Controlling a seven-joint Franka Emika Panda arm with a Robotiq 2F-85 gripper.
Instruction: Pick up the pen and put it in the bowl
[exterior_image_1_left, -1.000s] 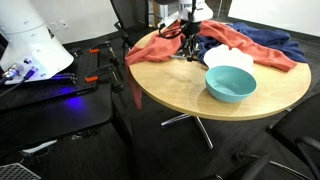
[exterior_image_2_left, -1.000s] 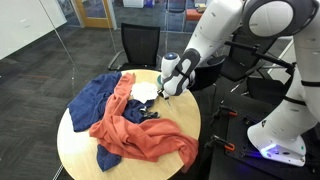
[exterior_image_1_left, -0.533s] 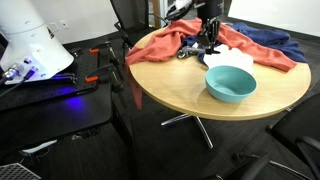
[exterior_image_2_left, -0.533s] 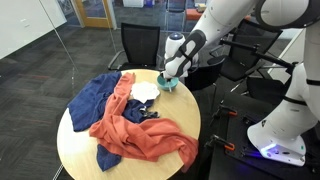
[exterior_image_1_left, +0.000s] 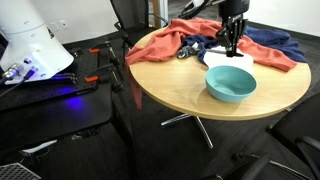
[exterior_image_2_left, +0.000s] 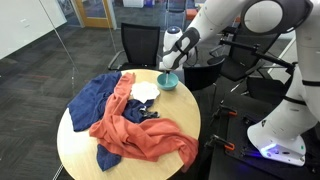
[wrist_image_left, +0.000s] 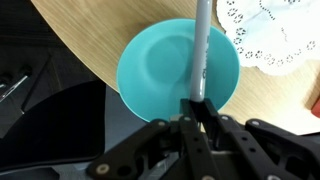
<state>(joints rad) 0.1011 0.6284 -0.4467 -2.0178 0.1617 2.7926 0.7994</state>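
The grey stick is already hanging over the bowl's opening, so the gripper will next go down toward the inside of the light blue bowl (exterior_image_1_left: 230, 83) (wrist_image_left: 160, 65) and let go of the stick.
The pen (wrist_image_left: 199, 50) is a grey stick held level in my gripper (wrist_image_left: 196, 106), whose jaws are shut on its end. In the wrist view the pen sticks out level over the light blue bowl (wrist_image_left: 160, 65). The bowl (exterior_image_1_left: 230, 83) stands on the round wooden table near its edge. In both exterior views my gripper (exterior_image_1_left: 233, 45) (exterior_image_2_left: 172, 63) hangs just above the bowl (exterior_image_2_left: 168, 83).
A red cloth (exterior_image_1_left: 172, 42) (exterior_image_2_left: 140, 135) and a blue cloth (exterior_image_1_left: 272, 48) (exterior_image_2_left: 95, 97) lie crumpled on the table (exterior_image_1_left: 170, 90). A white doily (wrist_image_left: 270, 30) lies beside the bowl. A black chair (exterior_image_2_left: 140, 45) stands behind the table.
My gripper has moved with the pen from above the cloths across to above the bowl. The bowl and cloths have not moved.
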